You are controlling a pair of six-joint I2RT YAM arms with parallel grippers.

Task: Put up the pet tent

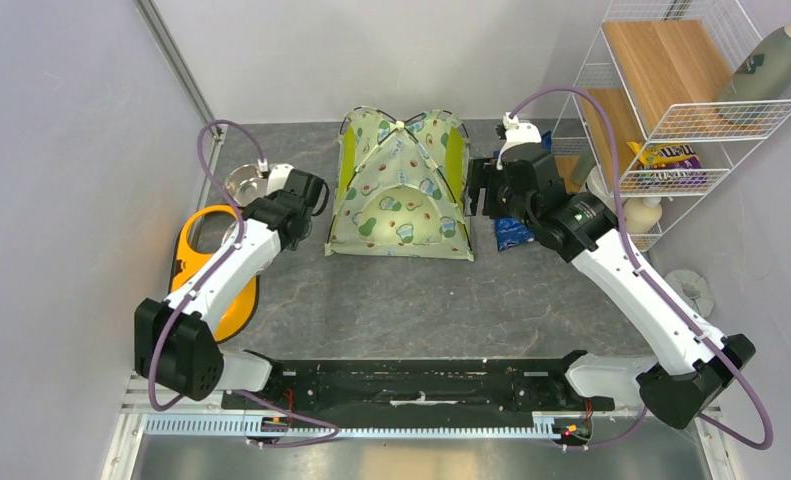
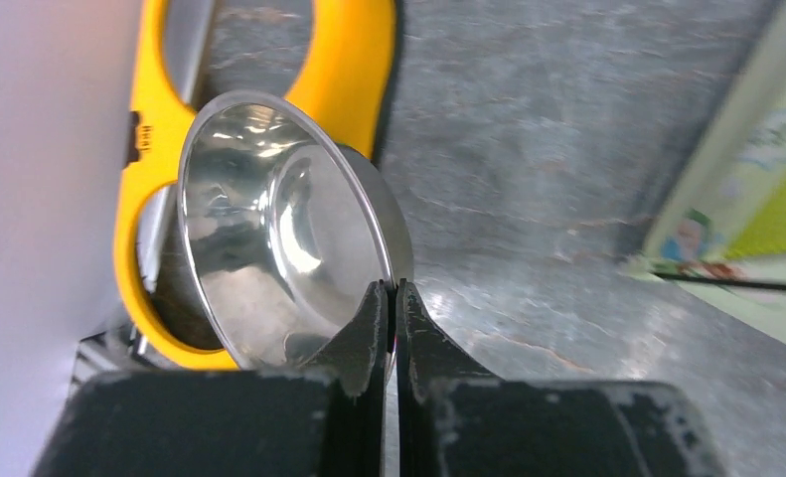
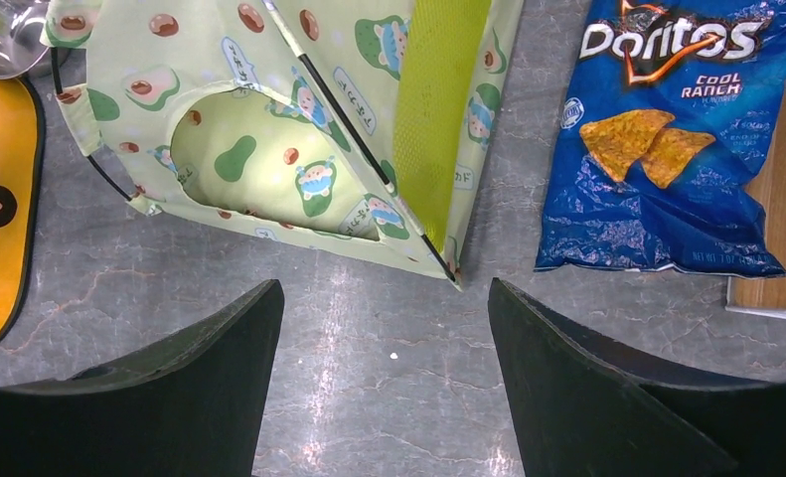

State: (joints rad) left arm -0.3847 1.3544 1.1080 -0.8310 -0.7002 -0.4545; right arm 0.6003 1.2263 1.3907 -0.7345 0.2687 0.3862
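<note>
The near hole of the yellow stand is empty, so the robot's left gripper needs to move back and to the left in the top view, lower the bowl there and let go.
The pet tent (image 1: 401, 190) stands as a dome at the back middle of the table, its arched opening facing the arms. It also shows in the right wrist view (image 3: 299, 129), with a lime panel and black poles. My right gripper (image 1: 479, 190) is open and empty just right of the tent; in its wrist view (image 3: 384, 283) the tent's near right corner lies just beyond the fingertips. My left gripper (image 1: 271, 185) is left of the tent and shut (image 2: 393, 288) on the rim of a steel bowl (image 2: 269, 229), which is tilted.
A yellow two-hole bowl stand (image 1: 206, 265) lies along the left wall, behind the bowl in the left wrist view (image 2: 354, 60). A blue Doritos bag (image 3: 667, 149) lies right of the tent. A white wire shelf (image 1: 671, 100) with snacks and a bottle stands at the back right.
</note>
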